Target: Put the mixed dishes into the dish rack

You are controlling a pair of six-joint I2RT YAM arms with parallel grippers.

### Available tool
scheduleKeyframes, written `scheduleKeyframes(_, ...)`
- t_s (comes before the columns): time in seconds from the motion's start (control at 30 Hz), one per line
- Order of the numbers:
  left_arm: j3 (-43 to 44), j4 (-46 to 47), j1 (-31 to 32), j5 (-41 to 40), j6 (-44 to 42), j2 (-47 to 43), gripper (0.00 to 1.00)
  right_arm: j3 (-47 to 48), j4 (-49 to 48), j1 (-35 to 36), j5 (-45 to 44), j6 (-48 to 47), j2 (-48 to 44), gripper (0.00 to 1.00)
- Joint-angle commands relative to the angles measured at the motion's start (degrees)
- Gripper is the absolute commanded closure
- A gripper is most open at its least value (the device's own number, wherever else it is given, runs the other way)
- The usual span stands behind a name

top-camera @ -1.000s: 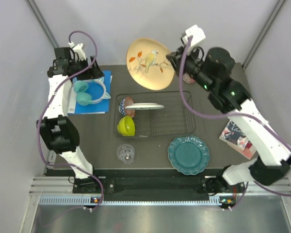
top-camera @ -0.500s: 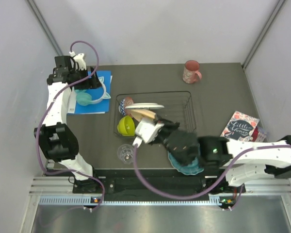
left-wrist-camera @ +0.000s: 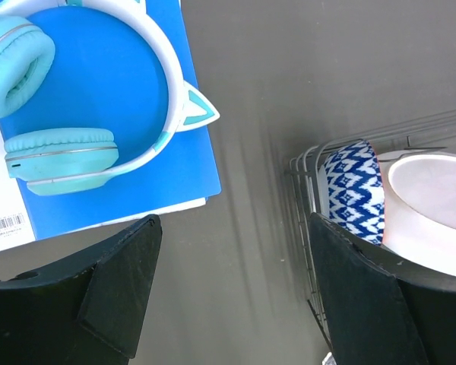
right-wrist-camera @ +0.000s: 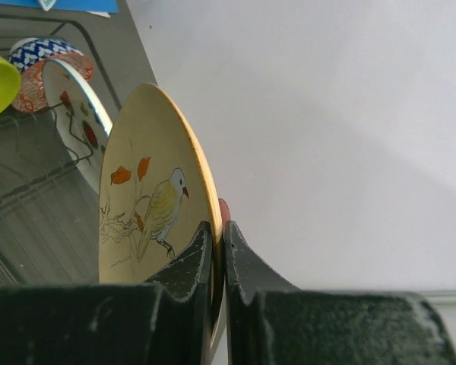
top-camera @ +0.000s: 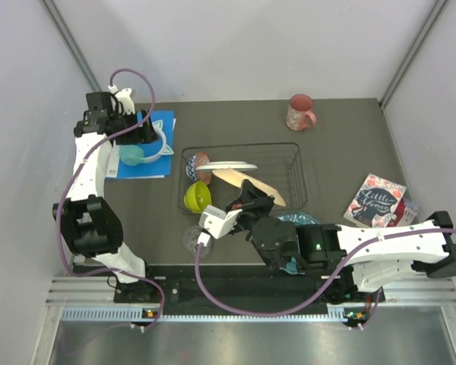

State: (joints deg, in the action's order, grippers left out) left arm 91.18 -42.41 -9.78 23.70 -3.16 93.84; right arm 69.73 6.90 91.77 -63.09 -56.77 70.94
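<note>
The cream floral plate slants across the rack [top-camera: 296, 175], so the robot's right gripper will next turn and lower it into the free wires [top-camera: 220, 185] beside the white plate and release it.
My right gripper [top-camera: 251, 198] is shut on the rim of the cream floral plate [top-camera: 252, 185], held on edge and tilted over the black wire dish rack [top-camera: 296, 175]. In the right wrist view the bird-painted cream plate [right-wrist-camera: 148, 190] sits pinched between my fingers [right-wrist-camera: 194, 255]. The rack holds the white plate with red shapes [top-camera: 229, 165], the red-patterned bowl [top-camera: 200, 160] on its side and the lime-green bowl [top-camera: 197, 196]. My left gripper [top-camera: 140, 128] hangs open over bare table [left-wrist-camera: 251, 152] between the headphones and the rack's left end [left-wrist-camera: 304, 163].
The pink mug [top-camera: 300, 112] stands at the back right. The teal scalloped plate [top-camera: 295, 220] and small clear glass [top-camera: 191, 240] lie partly under my right arm. Teal cat-ear headphones [top-camera: 140, 148] rest on a blue sheet at the left. A printed card [top-camera: 378, 199] lies at the right.
My right arm has swung the cream plate down from high at the back to just over the rack, stretching low across the table's front. The left gripper has barely shifted.
</note>
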Motion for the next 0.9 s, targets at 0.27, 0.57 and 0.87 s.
scheduleKeyframes(0.27,-4.69,6.2,-0.5,-0.24,2.02,-2.96,0.18,2.78,12.35,-8.44,17.99,-4.99,-1.94,1.0)
scheduleKeyframes(0.57,-4.43,7.52,-0.59,0.29,3.07,-2.17,0.18,1.81,9.81,-14.95,28.46,-13.0,-0.8,1.0)
scheduleKeyframes(0.87,-4.69,8.57,-0.77,0.64,4.46,-1.91,0.19,-0.3,1.29,-19.16,32.76,-14.77,4.38,1.0)
